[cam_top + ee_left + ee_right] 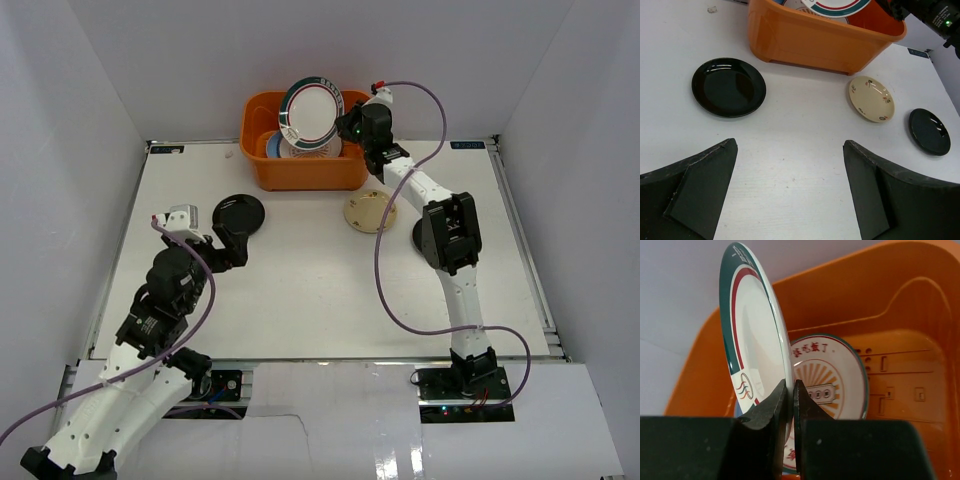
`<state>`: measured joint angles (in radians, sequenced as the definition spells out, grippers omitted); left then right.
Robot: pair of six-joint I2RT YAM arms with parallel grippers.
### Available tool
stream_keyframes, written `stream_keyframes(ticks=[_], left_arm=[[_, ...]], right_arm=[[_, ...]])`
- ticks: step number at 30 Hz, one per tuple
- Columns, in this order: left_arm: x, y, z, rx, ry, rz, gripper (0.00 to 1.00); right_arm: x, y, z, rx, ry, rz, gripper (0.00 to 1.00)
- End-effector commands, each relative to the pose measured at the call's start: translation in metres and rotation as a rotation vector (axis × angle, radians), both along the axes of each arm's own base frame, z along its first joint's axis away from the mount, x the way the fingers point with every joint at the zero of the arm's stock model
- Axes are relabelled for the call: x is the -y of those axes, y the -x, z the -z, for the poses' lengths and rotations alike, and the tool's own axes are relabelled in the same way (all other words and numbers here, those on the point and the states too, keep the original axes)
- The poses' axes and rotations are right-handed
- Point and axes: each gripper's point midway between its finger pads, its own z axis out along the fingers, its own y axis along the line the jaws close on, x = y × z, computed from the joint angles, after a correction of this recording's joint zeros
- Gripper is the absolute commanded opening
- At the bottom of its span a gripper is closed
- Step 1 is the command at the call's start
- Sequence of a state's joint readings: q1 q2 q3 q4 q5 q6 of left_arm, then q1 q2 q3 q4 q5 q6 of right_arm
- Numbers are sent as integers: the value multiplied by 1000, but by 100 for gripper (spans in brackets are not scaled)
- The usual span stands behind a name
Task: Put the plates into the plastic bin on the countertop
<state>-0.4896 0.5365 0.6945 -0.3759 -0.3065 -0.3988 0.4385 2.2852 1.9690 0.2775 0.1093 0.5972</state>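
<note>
My right gripper lowers into the orange plastic bin next and releases the dark-rimmed patterned plate over the sunburst plate [328,150] [829,380], since that one lies below the gripper.
My right gripper [348,122] is shut on the edge of the dark-rimmed patterned plate [312,112] and holds it on edge over the orange plastic bin [300,172]. In the right wrist view the pads pinch the plate's rim [752,350] at my gripper [790,385], with the sunburst plate [830,385] leaning inside the bin [910,315]. A blue plate [272,146] also lies in the bin. My left gripper [228,245] is open and empty above the countertop [300,290], just near of a glossy black plate [239,214].
In the left wrist view [790,150] the black plate [729,87] lies front left of the bin [820,40]. A small tan plate [871,98] and a second black plate [929,131] lie to the right, the latter partly under the right arm. White walls surround the table.
</note>
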Motion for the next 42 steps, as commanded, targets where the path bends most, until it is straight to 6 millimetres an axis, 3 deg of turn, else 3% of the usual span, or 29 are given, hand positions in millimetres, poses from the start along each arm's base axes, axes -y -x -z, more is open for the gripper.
stream_keyframes(ticks=[1,2,8,14,20,23,28,34,35,36,37,38,40,41,42], left_arm=[[3,-4,5,-5,-22,7,98],[2,-5,6,-9,-25,4,98],[5,-10,16,-40,-44,2,98],[7,-14,27,-87,-54,1,98],[8,-19,38,-139,-52,-6,98],[7,-22,39,-160,-38,-21,98],[13,-32,42,-210,27,-59,98],[32,-51,65,-295,111,-75,98],[35,-55,67,-299,121,-72,98],[36,-58,69,-304,127,-78,98],[37,-63,78,-331,137,-95,98],[38,-67,78,-333,151,-106,98],[37,-77,88,-361,165,-124,98],[35,-82,90,-364,190,-141,98],[33,-86,93,-375,206,-152,98]], right_arm=[[1,-16,-43,94,-23,3,8],[0,-19,-47,100,-24,3,8],[3,-28,-1,30,-1,5,8],[0,-31,30,-22,22,-5,10],[1,-28,56,-63,48,-6,24],[4,-24,59,-67,61,3,38],[8,-17,34,-21,78,-1,59],[15,-2,-11,58,120,-22,84],[16,3,-30,86,120,-26,91],[17,7,-34,92,128,-34,94],[19,10,-42,108,145,-40,95],[22,17,-63,136,145,-41,98],[25,31,-65,133,166,-65,98],[30,48,-94,174,151,-73,96],[34,57,-104,198,143,-72,94]])
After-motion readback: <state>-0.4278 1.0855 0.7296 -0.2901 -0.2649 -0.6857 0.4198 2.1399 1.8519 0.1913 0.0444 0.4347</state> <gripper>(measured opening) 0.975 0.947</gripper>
